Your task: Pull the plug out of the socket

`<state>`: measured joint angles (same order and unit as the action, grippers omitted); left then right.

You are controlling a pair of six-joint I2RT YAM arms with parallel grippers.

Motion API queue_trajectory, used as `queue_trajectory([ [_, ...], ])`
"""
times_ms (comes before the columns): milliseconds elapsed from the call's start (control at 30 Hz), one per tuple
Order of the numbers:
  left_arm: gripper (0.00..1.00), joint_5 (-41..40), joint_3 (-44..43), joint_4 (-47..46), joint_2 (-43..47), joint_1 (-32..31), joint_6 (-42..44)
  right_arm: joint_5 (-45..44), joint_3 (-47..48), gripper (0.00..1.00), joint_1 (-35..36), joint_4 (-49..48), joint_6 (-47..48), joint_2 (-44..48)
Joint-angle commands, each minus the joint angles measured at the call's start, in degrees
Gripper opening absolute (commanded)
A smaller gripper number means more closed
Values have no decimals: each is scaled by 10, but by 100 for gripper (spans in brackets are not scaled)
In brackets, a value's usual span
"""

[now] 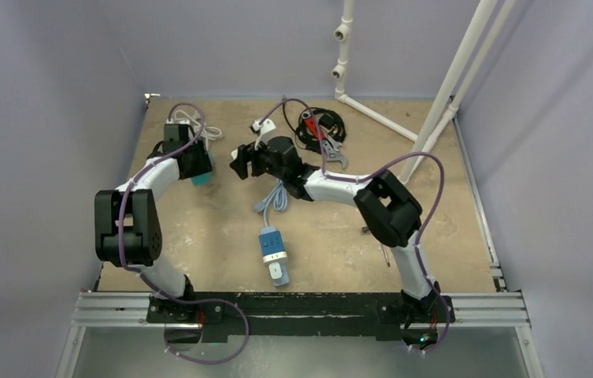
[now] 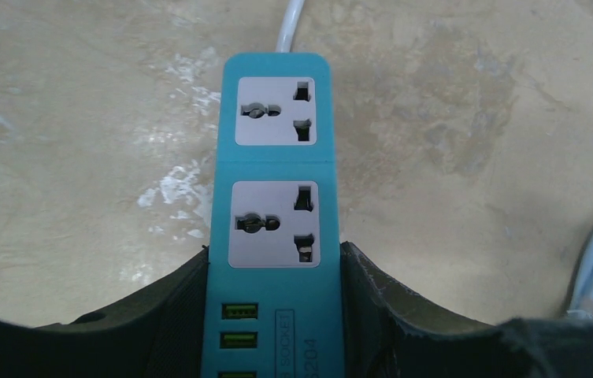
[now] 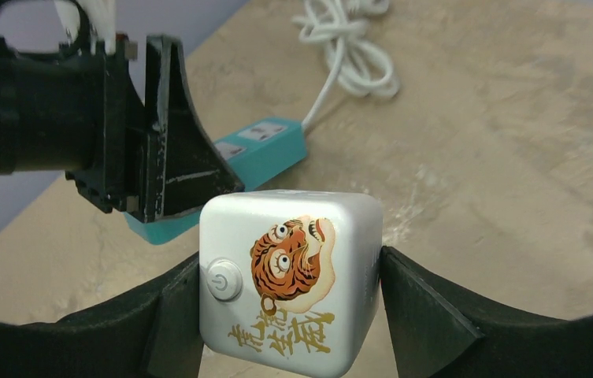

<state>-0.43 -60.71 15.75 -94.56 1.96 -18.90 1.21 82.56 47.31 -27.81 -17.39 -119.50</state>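
Observation:
My right gripper lowers toward the bare table (image 1: 234, 186) beside the power strip next and frees the plug, as it's apart from the strip, both outlets empty.
The socket is a teal power strip (image 2: 276, 157) with two grey outlets, both empty, and green USB ports. My left gripper (image 2: 274, 315) is shut on its sides at the USB end, at the table's back left (image 1: 198, 167). The plug is a white cube (image 3: 289, 279) with a tiger picture and a round power button. My right gripper (image 3: 289, 266) is shut on it, holding it above the table, apart from the strip (image 3: 265, 146). In the top view the right gripper (image 1: 239, 161) sits just right of the left one, and the cube is mostly hidden.
The strip's white cord (image 3: 348, 55) lies coiled behind it. A second blue and white power strip (image 1: 273, 253) with its cable lies near the front middle. A black adaptor (image 1: 264, 126), black cables with tools (image 1: 320, 130) and white pipes (image 1: 435, 110) stand at the back.

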Motion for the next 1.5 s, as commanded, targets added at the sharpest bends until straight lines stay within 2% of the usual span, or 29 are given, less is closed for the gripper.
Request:
queue_trajectory([
  [0, 10, 64, -16, -19, 2, 1, -11, 19, 68, 8, 16, 20, -37, -24],
  [100, 28, 58, -25, -13, -18, 2, -10, 2, 85, 16, 18, 26, -51, -50],
  [233, 45, 77, -37, -4, -43, 14, -14, 0, 102, 31, 18, 27, -56, -78],
  [400, 73, 100, -18, -29, 0, 15, -22, -4, 127, 47, 18, 36, -56, -104],
  [467, 78, 104, -14, -32, 14, 15, -25, -6, 137, 50, 18, 40, -56, -114],
  [500, 80, 104, -14, -31, 20, 15, -25, -5, 139, 52, 18, 46, -56, -117],
  [800, 84, 85, 0, -41, 76, 15, -19, -2, 131, 98, 18, 36, -46, -102],
  [1000, 84, 104, 8, -46, 100, 13, -25, -8, 116, 99, 18, 45, -18, -67],
  [1133, 84, 110, 15, -52, 123, -3, -26, -33, 52, 99, 18, 31, -19, 10],
  [1300, 84, 82, 7, -33, 143, -90, 3, -74, -73, 99, 17, 12, -36, 148],
  [1467, 83, 127, 8, -36, 119, -177, 14, -208, -192, 99, 9, 6, -37, 287],
])
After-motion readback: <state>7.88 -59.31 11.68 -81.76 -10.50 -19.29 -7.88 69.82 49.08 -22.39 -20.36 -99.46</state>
